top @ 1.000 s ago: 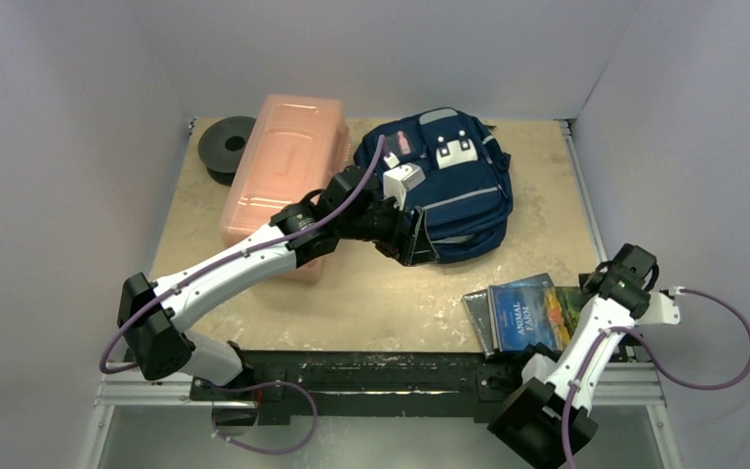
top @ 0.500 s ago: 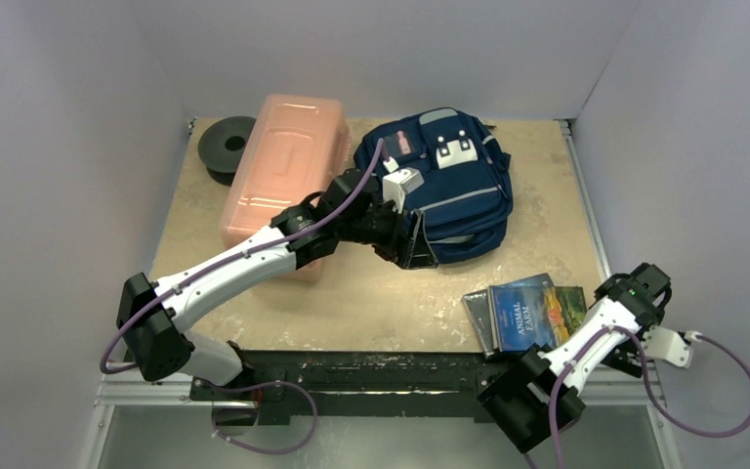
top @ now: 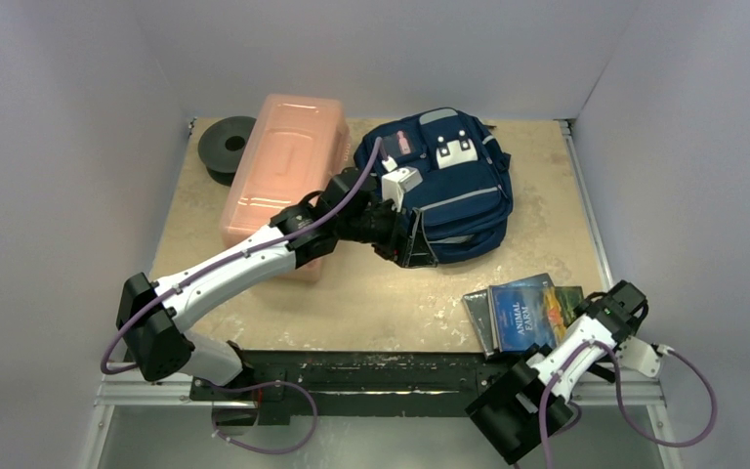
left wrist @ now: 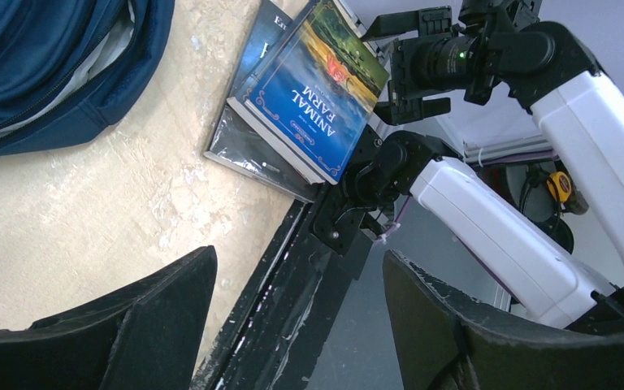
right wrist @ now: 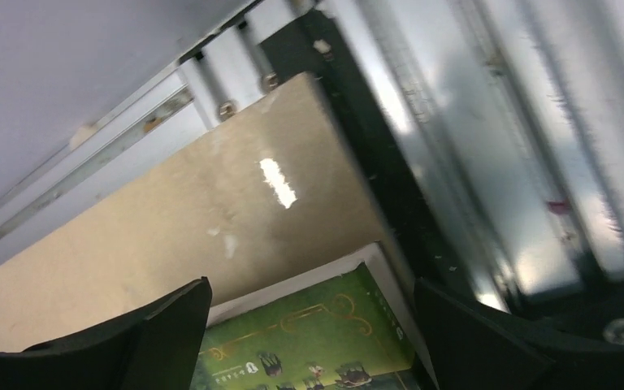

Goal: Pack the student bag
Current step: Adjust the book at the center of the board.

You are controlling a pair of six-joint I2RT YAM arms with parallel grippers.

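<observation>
My left gripper comes down toward the right in the top view onto the book's nearer edge (top: 494,322) (left wrist: 278,145) next, as the blue "Animal Farm" book lies uppermost on the stack.
The navy student bag (top: 449,181) lies flat at the back middle of the table; its lower edge also shows in the left wrist view (left wrist: 49,65). My left gripper (top: 415,239) is open and empty, hovering just at the bag's near-left edge, its fingers (left wrist: 154,309) spread wide. A stack of books (top: 525,311), topped by a blue "Animal Farm" cover (left wrist: 313,93), lies at the near right. My right gripper (top: 613,305) is open and empty at the stack's right end, right over a green book cover (right wrist: 309,341) that lies between its jaws.
A long pink translucent box (top: 283,176) lies left of the bag, under my left forearm. A black spool (top: 227,145) sits at the back left. The table's near-right corner (right wrist: 309,89) and metal frame rail (right wrist: 487,162) are right beside my right gripper.
My right arm has swung down and back toward the near edge, bringing its gripper low at the right end of the books. The left arm, the bag and the books have not moved.
</observation>
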